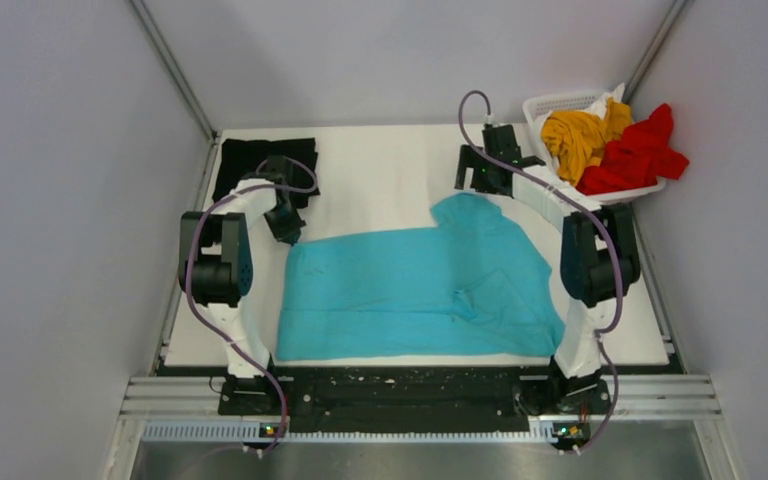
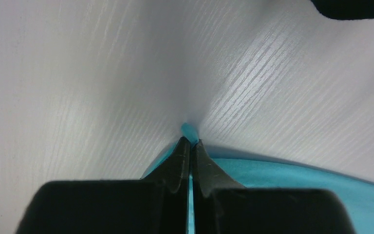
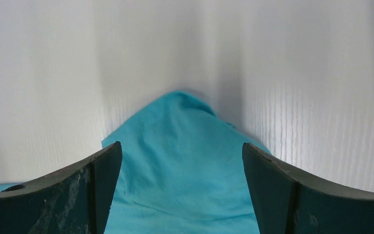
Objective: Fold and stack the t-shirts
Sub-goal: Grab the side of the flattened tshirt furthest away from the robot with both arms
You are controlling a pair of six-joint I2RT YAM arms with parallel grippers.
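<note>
The turquoise t-shirt's far tip pokes out between my right gripper's fingers over bare table, so I will lower them onto it and close them there.
A turquoise t-shirt (image 1: 410, 290) lies spread on the white table, partly folded. My left gripper (image 1: 288, 232) is shut on its far left corner; in the left wrist view a tip of turquoise cloth (image 2: 190, 130) pokes out past the closed gripper (image 2: 191, 142). My right gripper (image 1: 472, 185) is open above the shirt's far right corner, its jaws wide apart over the cloth (image 3: 180, 161). A folded black t-shirt (image 1: 250, 160) lies at the far left. The mustard yellow t-shirt (image 1: 575, 135) and red t-shirt (image 1: 640, 155) sit crumpled in the basket.
A white lattice basket (image 1: 550, 104) stands at the far right corner. The table (image 1: 380, 170) is walled by grey panels on three sides. The arm bases and a metal rail run along the near edge.
</note>
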